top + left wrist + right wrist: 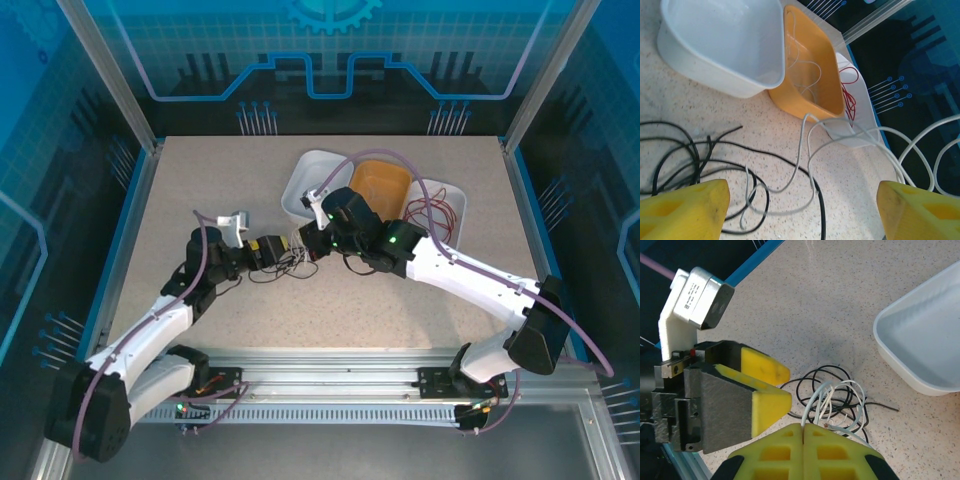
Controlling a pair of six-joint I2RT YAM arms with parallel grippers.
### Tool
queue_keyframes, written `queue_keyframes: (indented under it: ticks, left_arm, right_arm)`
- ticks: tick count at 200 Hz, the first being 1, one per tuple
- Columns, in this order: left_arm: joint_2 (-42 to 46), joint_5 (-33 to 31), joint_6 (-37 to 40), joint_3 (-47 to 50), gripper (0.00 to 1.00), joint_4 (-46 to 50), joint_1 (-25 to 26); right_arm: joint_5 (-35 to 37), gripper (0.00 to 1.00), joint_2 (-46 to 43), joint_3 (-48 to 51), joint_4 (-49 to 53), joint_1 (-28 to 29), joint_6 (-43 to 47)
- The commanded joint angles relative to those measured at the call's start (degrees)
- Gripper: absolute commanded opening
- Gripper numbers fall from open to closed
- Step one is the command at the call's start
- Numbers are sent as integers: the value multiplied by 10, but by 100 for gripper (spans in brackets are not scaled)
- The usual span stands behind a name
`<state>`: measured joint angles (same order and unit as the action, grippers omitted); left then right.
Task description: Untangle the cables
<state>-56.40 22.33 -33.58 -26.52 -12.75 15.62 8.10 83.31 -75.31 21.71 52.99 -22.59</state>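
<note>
Next, my right gripper draws away from my left gripper, beside the white bin's near end (296, 213) (902, 362), and releases the white cable, since the cable rises from black loops.
The cables (300, 262) lie as a small tangle of black and white wires on the table between my two grippers. My right gripper (803, 427) is shut on a white cable (816, 400), which rises from the black loops (840, 377) into the seam of its yellow fingers. My left gripper (802, 192) hovers open over the tangle. Black cable (790, 165) and a white strand (802, 145) lie on the table between its yellow fingers (687, 210). In the right wrist view the left gripper (788, 386) sits just left of the pinched cable. From above, the left gripper (285, 250) and right gripper (315, 243) nearly meet.
Three bins stand behind the tangle: a white bin (300, 195), an orange bin (400, 180) with a white wire (807, 75) in it, and a pale bin (455, 195) holding red wires (850, 95). Blue rails edge the table on both sides.
</note>
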Motion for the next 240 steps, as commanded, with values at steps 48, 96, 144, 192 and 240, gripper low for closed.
queue_keyframes:
  ticks: [48,96,144,192,240]
  left_arm:
    - [-46,21,84,6,75,-97,35]
    - [-110,-12,31,12,60,-156,45]
    - [-153,-27,-8,12,30,-189,45]
    - [-140,-143,-13,3,0,-54,43]
    - [-112,-171,-17,20,0,-21,42]
  right_arm:
    - [-27,0,-4,-5,-28,10,3]
    - [-42,0,-6,-6,-38,13,-4]
    - [-6,0,-24,-2,-20,14,-4]
    - [117,0,-58,3,48,6,-23]
    - [173,0,-127,41,64,-18,-43]
